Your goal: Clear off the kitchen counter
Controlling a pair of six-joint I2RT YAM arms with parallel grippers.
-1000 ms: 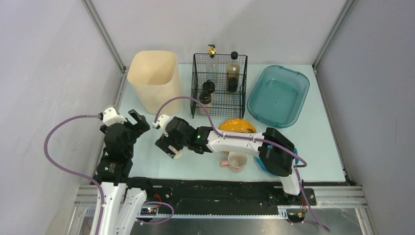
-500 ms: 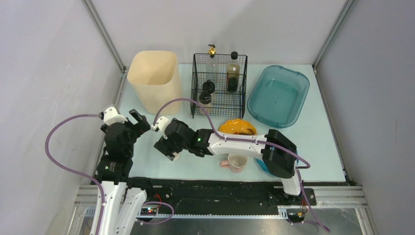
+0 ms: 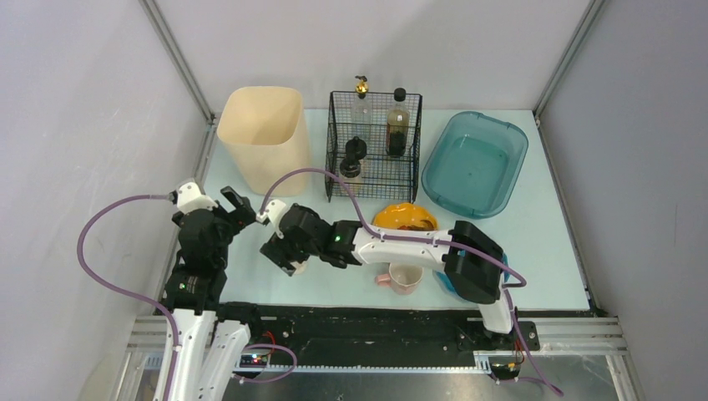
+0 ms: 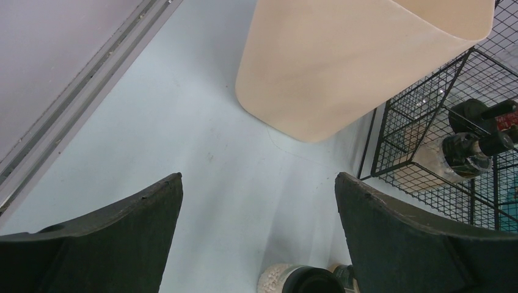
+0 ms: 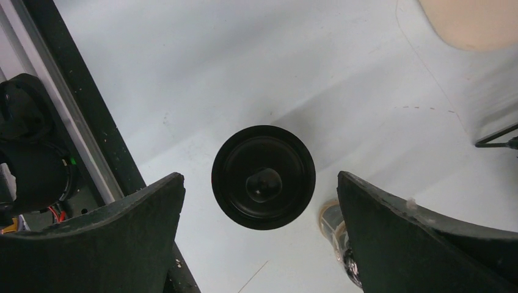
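Observation:
My right gripper needs to move down around the round black lid [image 5: 263, 177] and close there, because its open fingers are already on either side of the jar.
The pale mint-blue kitchen counter [image 3: 534, 251] holds the objects. My right gripper [image 3: 282, 251] reaches far to the left and hangs open over a jar with a round black lid [image 5: 263, 177]. In the right wrist view the lid sits between the open fingers of that gripper [image 5: 259, 177]. A second small bottle [image 5: 333, 221] stands beside the jar, partly hidden by the right finger. My left gripper [image 3: 231, 209] is open and empty at the counter's left side. Its wrist view [image 4: 256, 177] shows bare counter [image 4: 214, 152] and the jar's top [image 4: 299, 282] at the lower edge.
A beige bin [image 3: 263, 134] stands at the back left. A black wire basket [image 3: 373, 171] next to it holds several bottles. A teal tub [image 3: 474, 163] is at the back right. An orange dish [image 3: 405, 217] and a pink mug [image 3: 404, 276] lie under the right arm.
My right gripper has shifted slightly to the left and nearer the front edge, above the jar. The left arm has not moved.

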